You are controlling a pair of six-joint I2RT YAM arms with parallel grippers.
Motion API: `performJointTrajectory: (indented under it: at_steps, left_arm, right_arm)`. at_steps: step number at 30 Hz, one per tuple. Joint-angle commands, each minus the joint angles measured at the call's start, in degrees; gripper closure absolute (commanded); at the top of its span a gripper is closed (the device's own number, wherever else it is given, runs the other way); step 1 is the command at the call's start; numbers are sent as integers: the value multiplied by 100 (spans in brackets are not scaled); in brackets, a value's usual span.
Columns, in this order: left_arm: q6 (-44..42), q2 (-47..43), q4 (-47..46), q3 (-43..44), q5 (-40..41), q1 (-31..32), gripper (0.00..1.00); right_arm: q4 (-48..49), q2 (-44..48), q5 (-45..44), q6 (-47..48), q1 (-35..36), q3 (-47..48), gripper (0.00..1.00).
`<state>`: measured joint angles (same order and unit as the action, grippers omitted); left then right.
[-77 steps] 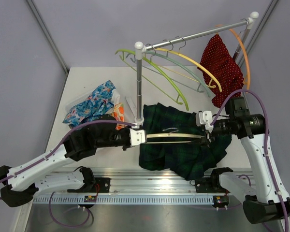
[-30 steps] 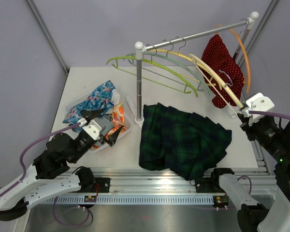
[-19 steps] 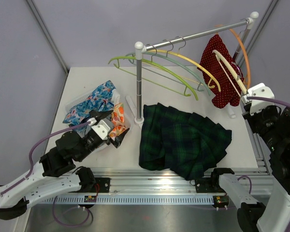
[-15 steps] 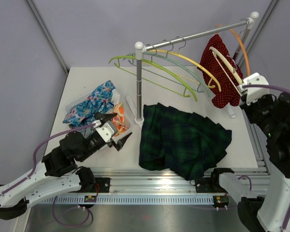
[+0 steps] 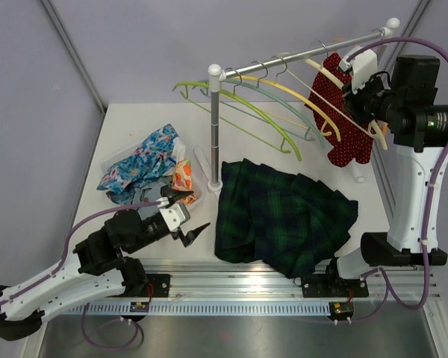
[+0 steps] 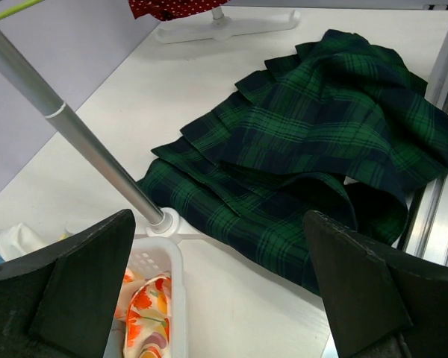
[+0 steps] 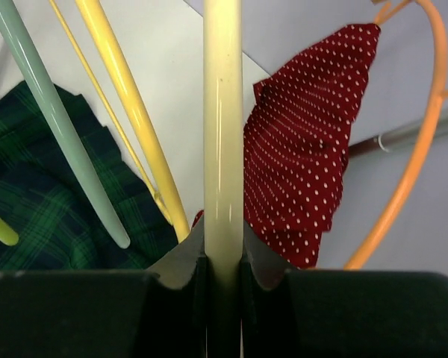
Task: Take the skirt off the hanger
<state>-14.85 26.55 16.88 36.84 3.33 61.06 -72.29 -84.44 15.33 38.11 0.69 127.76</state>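
Next, the right gripper slides the bare cream hanger along the rack's bar toward the yellow hanger point(image 5: 302, 98) point(image 7: 134, 112), to the gripper's left in the top view, and releases it.
The green plaid skirt point(image 5: 284, 216) lies crumpled on the table, off any hanger; it also shows in the left wrist view point(image 6: 313, 142). High at the rack's rail, my right gripper point(image 5: 352, 91) is shut on a bare cream hanger point(image 7: 222, 112), its jaws tight on the hanger's arm point(image 5: 375, 128). My left gripper point(image 5: 189, 213) stands open and holds nothing, low over the table between the basket and the skirt's left edge. In the left wrist view its fingers point(image 6: 82, 283) frame the basket's edge with orange floral cloth, the base of the rack's pole and some tabletop.
A clothes rack point(image 5: 216, 127) stands mid-table, its rail point(image 5: 299, 56) carrying green, pale green, yellow point(image 7: 134, 112) and orange point(image 7: 411, 149) hangers and a red dotted garment point(image 5: 351, 123). A white basket point(image 6: 160, 261) of floral clothes point(image 5: 145, 164) sits at the left.
My right arm has lifted the cream hanger from over the plaid skirt up to the rail. My left gripper has drifted left, toward the basket, and opened.
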Motion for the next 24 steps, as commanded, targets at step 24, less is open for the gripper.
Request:
performJointTrajectory:
  at_steps: [24]
  left_arm:
    - [-1177, 3098, -2039, 138, -1731, 362, 1]
  right_arm:
    - [13, -705, 1200, 30, -16, -15, 81]
